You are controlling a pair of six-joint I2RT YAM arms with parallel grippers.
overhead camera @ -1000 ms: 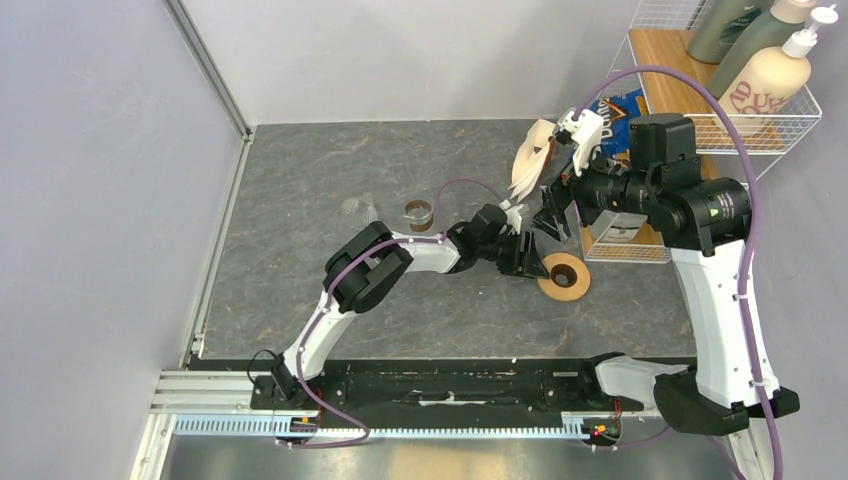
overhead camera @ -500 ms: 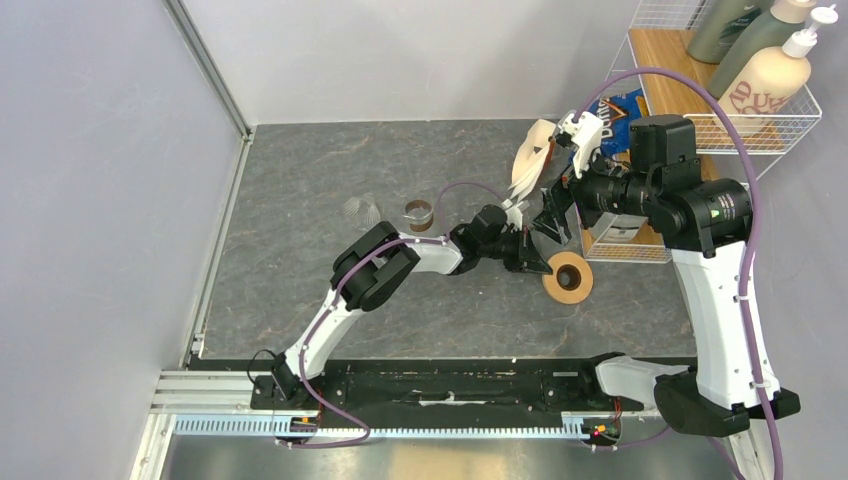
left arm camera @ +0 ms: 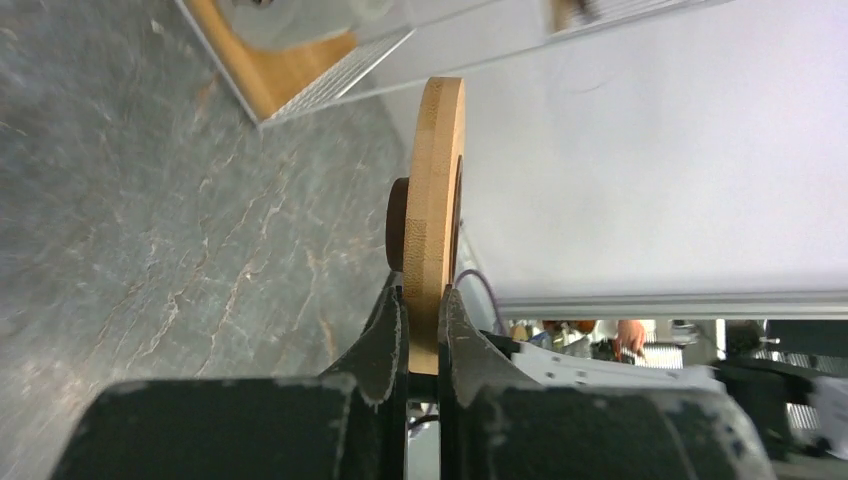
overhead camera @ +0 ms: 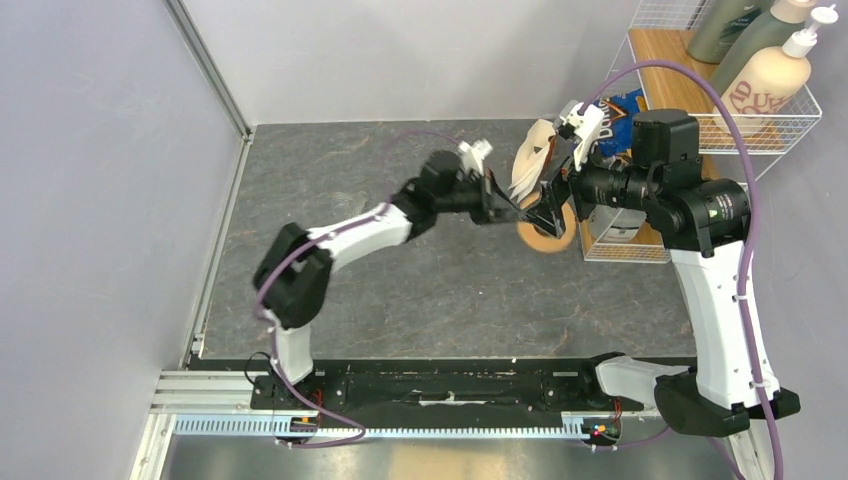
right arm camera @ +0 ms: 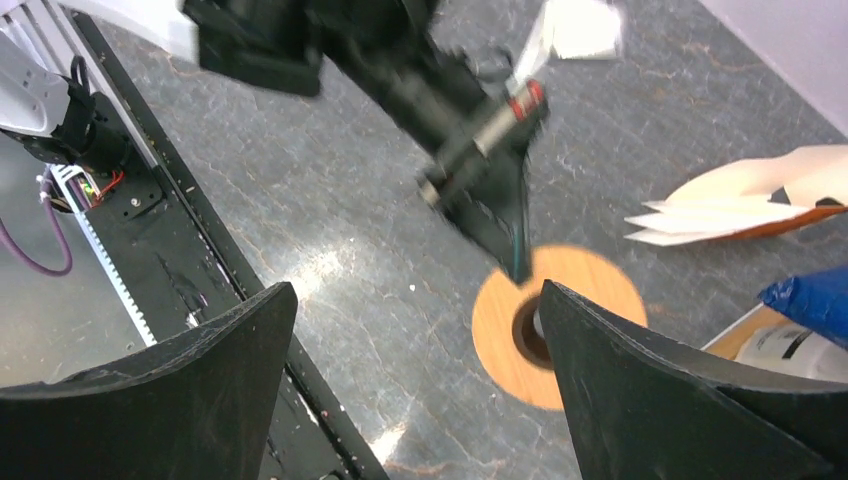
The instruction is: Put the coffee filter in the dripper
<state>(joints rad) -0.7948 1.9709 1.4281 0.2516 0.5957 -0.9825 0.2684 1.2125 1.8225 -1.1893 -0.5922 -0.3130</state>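
Note:
My left gripper moves to the left in the top view and a little lower towards the table next and releases the dripper's ring, because the glass carafe that the dripper should rest on stands on that side.
The dripper shows as its round orange-tan wooden ring, held a little above the table; I cannot make out its glass cone. My left gripper is shut on the ring's rim. In the left wrist view the ring is edge-on, pinched between the fingertips of the left gripper. My right gripper hangs just above it, open. In the right wrist view the ring lies by the right finger of the wide-open right gripper. The coffee filter stack of white paper stands just behind the ring.
A wire rack with a wooden shelf and bottles stands at the back right, a blue bag beside it. A lower wire basket sits right of the ring. Grey walls close off the left and back.
The left gripper has shut on the wooden ring and carried it back from the table, up under the right gripper. The left arm has swung out and stretched. The right arm has barely moved.

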